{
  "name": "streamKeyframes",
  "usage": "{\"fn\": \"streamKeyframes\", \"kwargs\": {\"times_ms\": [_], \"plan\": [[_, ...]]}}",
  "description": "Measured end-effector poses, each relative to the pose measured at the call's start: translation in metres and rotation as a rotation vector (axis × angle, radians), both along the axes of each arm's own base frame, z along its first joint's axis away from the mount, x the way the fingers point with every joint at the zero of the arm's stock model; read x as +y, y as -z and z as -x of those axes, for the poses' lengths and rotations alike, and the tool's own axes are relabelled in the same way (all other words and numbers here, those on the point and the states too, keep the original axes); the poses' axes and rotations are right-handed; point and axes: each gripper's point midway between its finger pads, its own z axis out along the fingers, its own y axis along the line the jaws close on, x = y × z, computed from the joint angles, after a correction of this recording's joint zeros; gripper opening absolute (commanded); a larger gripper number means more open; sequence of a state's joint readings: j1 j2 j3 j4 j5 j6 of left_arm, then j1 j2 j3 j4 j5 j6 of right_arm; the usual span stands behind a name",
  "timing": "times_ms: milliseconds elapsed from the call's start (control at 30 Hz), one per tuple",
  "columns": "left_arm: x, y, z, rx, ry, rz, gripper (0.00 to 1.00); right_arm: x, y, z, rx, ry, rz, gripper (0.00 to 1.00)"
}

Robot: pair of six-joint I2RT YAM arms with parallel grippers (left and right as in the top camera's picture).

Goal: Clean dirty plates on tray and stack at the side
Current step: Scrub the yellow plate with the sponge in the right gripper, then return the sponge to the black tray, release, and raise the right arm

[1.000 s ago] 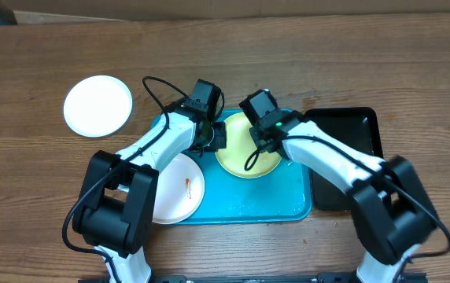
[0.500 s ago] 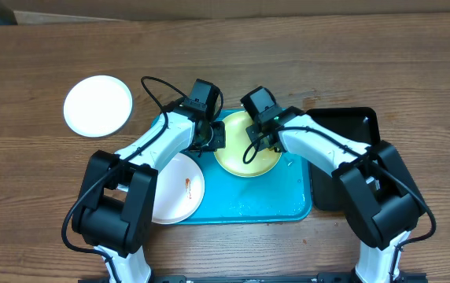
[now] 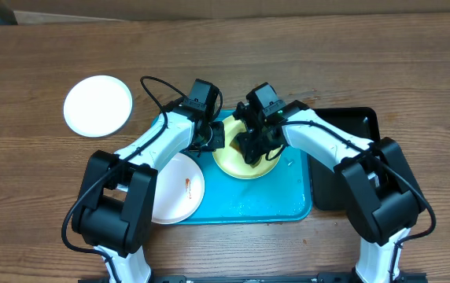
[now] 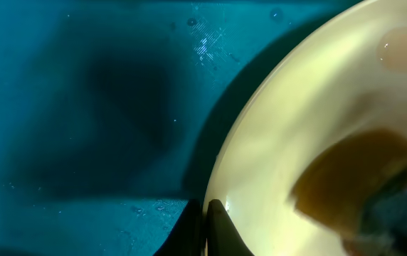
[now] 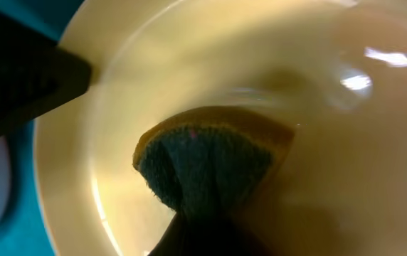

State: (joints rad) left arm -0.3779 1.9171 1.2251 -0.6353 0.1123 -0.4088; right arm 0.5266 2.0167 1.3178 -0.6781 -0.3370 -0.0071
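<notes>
Next, the right gripper rises off the yellow plate (image 4: pixel 289 121), then brings the sponge down in the black tray.
A lime-yellow plate (image 3: pixel 237 165) lies on the turquoise tray (image 3: pixel 248 200). My left gripper (image 3: pixel 218 138) is shut on that plate's left rim; in the left wrist view its fingertips (image 4: pixel 208 213) pinch the edge of the yellow plate (image 4: pixel 289 121). My right gripper (image 3: pixel 253 149) is shut on a sponge and presses it into the plate. In the right wrist view the sponge (image 5: pixel 207 160) shows a dark blue face and an orange edge against the plate (image 5: pixel 331 107). A white plate (image 3: pixel 182 189) with a red smear rests on the tray's left side. Another white plate (image 3: pixel 97 105) sits on the table, far left.
A black tray (image 3: pixel 355 130) stands right of the turquoise one, partly under my right arm. The left gripper's dark finger (image 5: pixel 18 78) reaches into the right wrist view at upper left. Wet spots show on the tray floor (image 4: pixel 82 107).
My right gripper has turned and slid with the sponge from the plate's far side toward its middle. The left gripper has kept still on the rim.
</notes>
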Motion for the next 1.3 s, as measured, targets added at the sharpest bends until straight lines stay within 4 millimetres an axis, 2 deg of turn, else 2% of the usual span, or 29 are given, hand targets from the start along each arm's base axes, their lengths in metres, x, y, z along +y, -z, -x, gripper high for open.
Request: {"fn": "streamKeyframes", "kwargs": {"times_ms": [133,267,333,400,500,600,633,667,767,833,900,1000,1033,1100,1133,1300], "plan": [[-0.002,0.000,0.000,0.000,0.004,0.005,0.04,0.000,-0.013,0.003,0.073,0.014,-0.042,0.04],[-0.004,0.000,0.001,-0.001,0.009,0.008,0.04,-0.017,-0.047,-0.025,0.081,0.084,-0.072,0.04],[-0.005,0.000,0.001,-0.001,0.011,0.008,0.04,-0.040,-0.068,-0.043,0.065,0.148,-0.066,0.04],[-0.005,0.000,0.001,-0.001,0.011,0.009,0.04,-0.066,-0.080,-0.049,0.071,0.207,-0.036,0.04],[-0.005,0.000,0.001,-0.001,0.010,0.009,0.06,-0.116,-0.090,-0.050,0.096,0.318,0.038,0.04],[-0.005,0.000,0.001,-0.001,0.011,0.008,0.11,-0.169,-0.086,-0.049,0.131,0.458,0.143,0.04],[-0.005,0.000,0.001,-0.001,0.011,0.008,0.15,-0.196,-0.083,-0.052,0.133,0.536,0.192,0.04],[-0.005,0.000,0.001,-0.002,0.011,0.008,0.17,-0.202,-0.082,-0.052,0.135,0.556,0.205,0.04],[-0.005,0.000,0.001,-0.003,0.019,0.007,0.21,-0.246,-0.069,-0.050,0.151,0.680,0.265,0.04],[-0.005,0.000,0.001,-0.004,0.024,0.006,0.25,-0.263,-0.057,-0.045,0.165,0.724,0.288,0.04],[-0.005,0.000,0.001,-0.005,0.029,0.005,0.29,-0.275,-0.042,-0.039,0.174,0.757,0.304,0.04],[-0.005,0.000,0.001,-0.005,0.029,0.004,0.30,-0.279,-0.023,-0.033,0.175,0.773,0.316,0.04],[-0.005,0.000,0.001,-0.005,0.029,0.004,0.31,-0.279,-0.019,-0.032,0.172,0.772,0.316,0.11],[-0.005,0.000,0.001,-0.005,0.029,0.004,0.33,-0.278,-0.013,-0.030,0.175,0.774,0.318,0.34],[-0.005,0.000,0.001,-0.005,0.029,0.005,0.34,-0.278,-0.012,-0.029,0.176,0.777,0.317,0.40],[-0.005,0.000,0.001,-0.005,0.029,0.004,0.38,-0.278,-0.012,-0.032,0.167,0.782,0.316,0.45]]}}
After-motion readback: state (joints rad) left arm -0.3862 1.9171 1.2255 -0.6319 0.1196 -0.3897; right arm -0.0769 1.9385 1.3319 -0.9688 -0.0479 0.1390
